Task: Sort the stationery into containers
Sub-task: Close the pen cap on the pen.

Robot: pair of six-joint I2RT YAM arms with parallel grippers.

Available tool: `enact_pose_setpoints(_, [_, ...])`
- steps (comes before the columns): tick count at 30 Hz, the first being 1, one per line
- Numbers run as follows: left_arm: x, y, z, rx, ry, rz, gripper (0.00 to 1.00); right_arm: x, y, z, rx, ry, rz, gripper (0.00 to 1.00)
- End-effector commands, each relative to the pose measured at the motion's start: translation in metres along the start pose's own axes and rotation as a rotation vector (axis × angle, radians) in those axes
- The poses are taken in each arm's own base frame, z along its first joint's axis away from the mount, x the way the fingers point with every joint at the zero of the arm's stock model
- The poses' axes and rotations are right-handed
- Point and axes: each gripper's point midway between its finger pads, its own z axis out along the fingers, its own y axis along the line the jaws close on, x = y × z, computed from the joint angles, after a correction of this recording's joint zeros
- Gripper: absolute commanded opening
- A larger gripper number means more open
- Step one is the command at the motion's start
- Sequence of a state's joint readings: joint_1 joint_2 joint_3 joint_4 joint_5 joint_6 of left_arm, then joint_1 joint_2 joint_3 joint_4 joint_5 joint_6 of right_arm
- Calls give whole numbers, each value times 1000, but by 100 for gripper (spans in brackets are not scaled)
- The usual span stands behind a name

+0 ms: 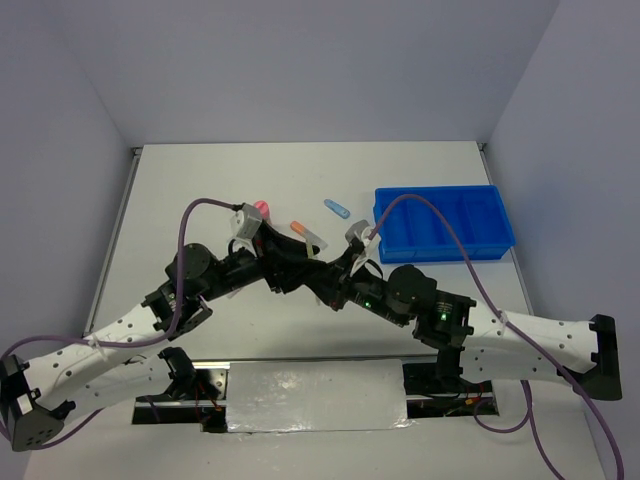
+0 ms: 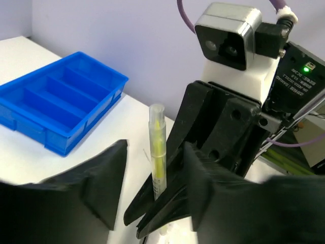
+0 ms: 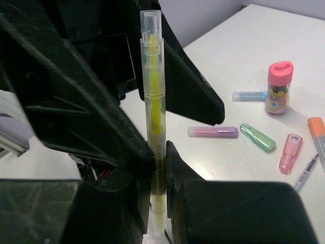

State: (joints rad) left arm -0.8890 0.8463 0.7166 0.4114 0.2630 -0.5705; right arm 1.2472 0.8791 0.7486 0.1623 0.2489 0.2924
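My right gripper should swing down next, outward and to its right in the top view, over the tray's section nearest the blue stick to release.
A yellow highlighter [image 3: 154,101] with a clear cap stands upright above the table, and my right gripper [image 3: 158,152] is shut on its lower half. In the left wrist view the same highlighter [image 2: 157,152] rises between the spread fingers of my left gripper [image 2: 156,147], which is open, with a gap on each side. The two grippers meet at the table's middle [image 1: 320,268]. The blue divided tray [image 1: 450,248] sits at the far right and its compartments [image 2: 61,137] look empty. Loose on the table lie a lilac stick [image 3: 212,132], a green stick [image 3: 257,138], a pink stick [image 3: 290,153], a blue stick [image 3: 248,95] and a pink-capped bottle [image 3: 279,87].
An orange stick [image 3: 317,133] and a thin pen [image 3: 305,173] lie at the right edge of the right wrist view. From above, the blue stick [image 1: 337,208] lies left of the tray, and a pink cap [image 1: 261,207] shows behind the left arm. Purple cables loop over both arms.
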Motion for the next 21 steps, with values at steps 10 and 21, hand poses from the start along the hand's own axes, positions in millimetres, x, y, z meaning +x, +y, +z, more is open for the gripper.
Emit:
enact_pose_setpoints(10, [-44, -8, -3, -57, -66, 77, 77, -2, -6, -2, 14, -19, -2, 0])
enact_pose_setpoints(21, [-41, 2, -2, -105, -62, 70, 60, -1, 1, 1, -19, -2, -9, 0])
